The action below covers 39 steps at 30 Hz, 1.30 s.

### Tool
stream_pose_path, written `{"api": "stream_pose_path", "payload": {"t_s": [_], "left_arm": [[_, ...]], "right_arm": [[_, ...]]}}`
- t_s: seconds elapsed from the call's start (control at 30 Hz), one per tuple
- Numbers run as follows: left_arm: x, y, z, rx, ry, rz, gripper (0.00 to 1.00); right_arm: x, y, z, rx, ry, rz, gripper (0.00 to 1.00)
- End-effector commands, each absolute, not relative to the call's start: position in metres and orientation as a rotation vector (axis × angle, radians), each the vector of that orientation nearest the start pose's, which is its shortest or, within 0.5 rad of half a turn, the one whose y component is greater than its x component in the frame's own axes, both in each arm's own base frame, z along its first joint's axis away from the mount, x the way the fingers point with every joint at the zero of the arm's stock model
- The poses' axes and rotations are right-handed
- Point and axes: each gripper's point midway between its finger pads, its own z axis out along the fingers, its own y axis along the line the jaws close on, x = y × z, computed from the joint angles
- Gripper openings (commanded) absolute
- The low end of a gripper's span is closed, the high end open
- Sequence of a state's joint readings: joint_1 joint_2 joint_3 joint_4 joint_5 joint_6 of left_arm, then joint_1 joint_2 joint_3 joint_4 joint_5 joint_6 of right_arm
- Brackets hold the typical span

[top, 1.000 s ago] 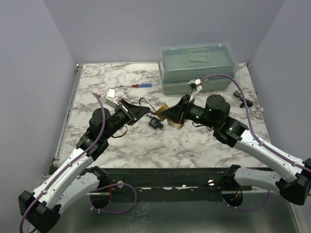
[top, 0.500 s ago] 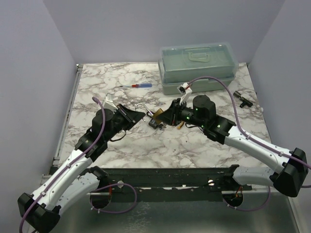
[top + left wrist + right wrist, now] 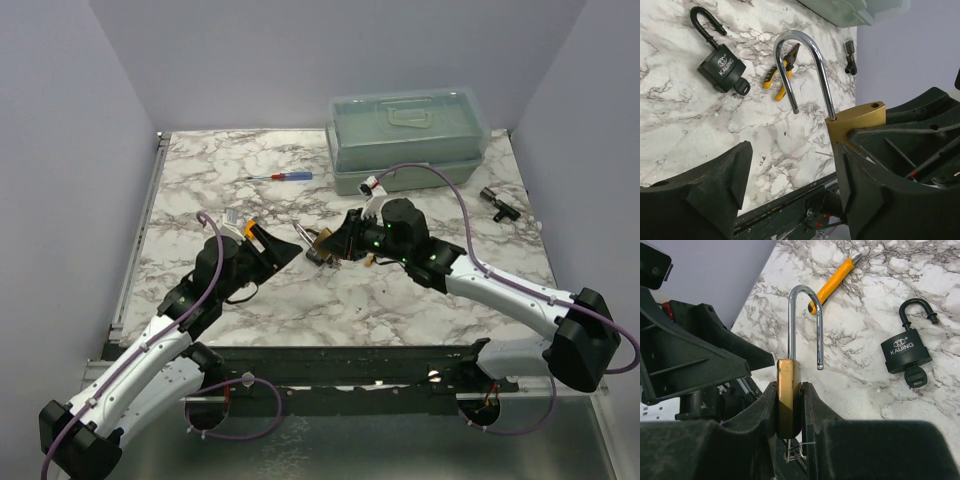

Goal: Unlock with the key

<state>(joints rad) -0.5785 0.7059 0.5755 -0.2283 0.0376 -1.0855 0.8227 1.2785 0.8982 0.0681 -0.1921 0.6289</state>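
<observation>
The padlock's shackle is open, so the robot will lower its right gripper sideways to release the padlock on the bare marble, which is below the gripper, to the left in the top view.
A brass padlock (image 3: 789, 390) with its long silver shackle (image 3: 805, 295) sprung open at one leg stands upright, and my right gripper (image 3: 789, 412) is shut on its body. Of the key, only a thin silver wire loop (image 3: 796, 452) shows under the lock body. My left gripper (image 3: 790, 190) is open with nothing between its fingers. The brass padlock (image 3: 860, 117) sits just beyond its right finger (image 3: 865, 190). From above, both grippers meet at mid-table around the padlock (image 3: 325, 238).
A black padlock (image 3: 720, 65) with an open shackle and a black-headed key in it lies on the marble, with yellow-handled pliers (image 3: 780, 80) next to it. A green toolbox (image 3: 405, 140) stands at the back right. A red-and-blue screwdriver (image 3: 283, 176) lies left of it.
My left gripper's jaws have opened wide and its arm has drawn back slightly. My right gripper has carried the brass padlock leftward, up to the left gripper.
</observation>
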Motion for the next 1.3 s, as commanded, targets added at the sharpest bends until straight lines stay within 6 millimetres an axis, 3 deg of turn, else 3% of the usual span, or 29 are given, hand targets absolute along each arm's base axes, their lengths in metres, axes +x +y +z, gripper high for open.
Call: {"api": "stream_pose_path", "payload": {"t_s": [0.0,0.17,0.27,0.37,0.6,0.93,1.27], "left_arm": [[0.219,-0.19,0.21,-0.455,2.032,-1.064,0.74],[0.212,-0.169,0.231,-0.379,2.015,-0.929,0.77],[0.208,-0.151,0.254,-0.309,1.977,-0.832,0.81],[0.205,-0.13,0.272,-0.252,1.93,-0.714,0.97],[0.196,-0.095,0.279,-0.216,1.82,-0.572,0.99],[0.188,-0.083,0.288,-0.225,1.725,-0.574,0.99],[0.188,-0.08,0.289,-0.225,1.717,-0.563,0.99]], "right_arm": [[0.251,0.351,0.252,-0.317,1.906,1.18,0.0],[0.254,0.355,0.231,-0.326,1.957,1.159,0.0],[0.256,0.361,0.216,-0.333,1.994,1.161,0.0],[0.258,0.37,0.204,-0.335,2.026,1.185,0.0],[0.264,0.398,0.177,-0.337,2.104,1.255,0.0],[0.254,0.448,0.156,-0.363,2.166,1.378,0.0],[0.244,0.467,0.131,-0.267,2.225,1.535,0.0]]}}
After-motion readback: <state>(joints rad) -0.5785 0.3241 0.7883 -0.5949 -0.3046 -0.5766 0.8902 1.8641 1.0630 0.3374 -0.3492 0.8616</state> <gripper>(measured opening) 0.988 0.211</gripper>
